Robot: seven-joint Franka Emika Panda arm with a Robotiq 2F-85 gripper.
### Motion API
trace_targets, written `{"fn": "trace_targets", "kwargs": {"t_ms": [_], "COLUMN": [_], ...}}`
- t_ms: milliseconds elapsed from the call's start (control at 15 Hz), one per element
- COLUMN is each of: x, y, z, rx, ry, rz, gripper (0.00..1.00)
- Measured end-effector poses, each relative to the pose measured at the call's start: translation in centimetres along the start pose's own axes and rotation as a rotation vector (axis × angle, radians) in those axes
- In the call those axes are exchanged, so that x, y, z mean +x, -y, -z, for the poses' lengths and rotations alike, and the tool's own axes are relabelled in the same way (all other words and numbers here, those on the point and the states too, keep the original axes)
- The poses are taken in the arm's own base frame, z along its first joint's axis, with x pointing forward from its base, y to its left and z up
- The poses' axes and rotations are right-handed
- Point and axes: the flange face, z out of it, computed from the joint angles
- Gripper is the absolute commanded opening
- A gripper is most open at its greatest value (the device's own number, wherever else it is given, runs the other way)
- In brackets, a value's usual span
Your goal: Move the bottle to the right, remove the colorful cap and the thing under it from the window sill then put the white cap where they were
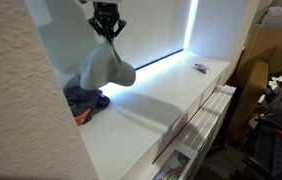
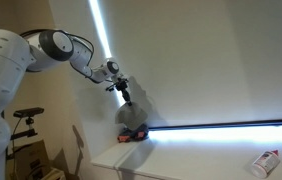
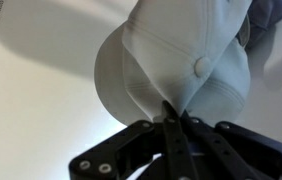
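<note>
My gripper should next move the white cap down onto the sill (image 1: 151, 95) next to the dark blue and red bundle, and then let go of it.
My gripper (image 1: 106, 34) is shut on the white cap (image 1: 103, 68) and holds it in the air above the window sill (image 1: 151, 95). In the wrist view the white cap (image 3: 181, 60) hangs from the shut fingers (image 3: 171, 122), with its top button showing. A dark blue and red bundle, the colorful cap with something under it (image 1: 84, 101), lies on the sill just below and beside the hanging cap. It also shows in an exterior view (image 2: 133, 134). The bottle (image 2: 266, 162) lies on its side far along the sill; it shows small in an exterior view (image 1: 199, 68).
A bright strip of light runs along the bottom of the window blind (image 2: 221, 128). A textured wall (image 1: 21, 90) borders the sill on the bundle's side. A white slatted radiator sits below the sill's front edge, with boxes and clutter (image 1: 271, 100) beyond.
</note>
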Motion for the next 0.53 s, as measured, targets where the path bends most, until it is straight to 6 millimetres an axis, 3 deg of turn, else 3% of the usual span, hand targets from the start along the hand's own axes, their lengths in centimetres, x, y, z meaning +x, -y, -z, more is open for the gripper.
{"fn": "trace_targets", "kwargs": {"t_ms": [267,533], "x": [0.8,-2.2], "y": [-0.1,-0.3], "z": [-5.4,-12.4], "rx": [-0.183,-0.419], "ry": [0.134,0.222], "rz": [0.073,0.119], "gripper": [0.01,0.01]}}
